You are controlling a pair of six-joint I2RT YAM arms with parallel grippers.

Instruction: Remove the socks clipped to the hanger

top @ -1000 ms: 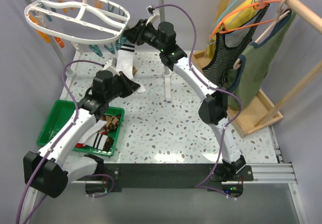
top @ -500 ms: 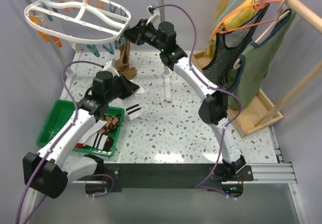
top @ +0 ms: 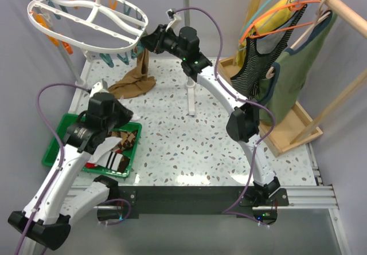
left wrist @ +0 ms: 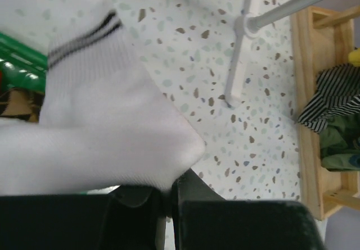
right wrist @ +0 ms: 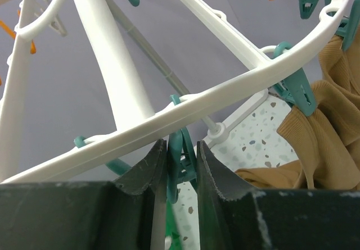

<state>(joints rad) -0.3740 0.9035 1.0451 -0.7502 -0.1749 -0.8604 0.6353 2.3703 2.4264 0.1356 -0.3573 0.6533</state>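
Observation:
The left gripper needs to tilt back and down over the socks in the green bin to release the white sock, because the argyle sock (top: 127, 137) already lies there.
The white oval hanger (top: 86, 14) hangs at the back left. A long tan sock (top: 135, 80) hangs from a teal clip on its right rim and trails on the table; the right wrist view shows it too (right wrist: 326, 149). My right gripper (top: 143, 42) is at that rim, jaws squeezed on another teal clip (right wrist: 181, 154). My left gripper (top: 120, 122) is over the green bin (top: 60, 134), shut on the white sock with black stripes (left wrist: 112, 132). The argyle sock (top: 127, 137) and a red-and-white sock (top: 112, 160) lie in the bin.
A white stand post (top: 191, 94) rises mid-table behind the arms. At the right a wooden rack (top: 338, 8) holds wire hangers with a striped tank top (top: 258, 60) and a green garment (top: 295, 66) above a wooden base (top: 295, 126).
The white striped sock came off the hanger. My left gripper carried it forward from under the hanger toward the green bin. The right gripper stayed at the rim.

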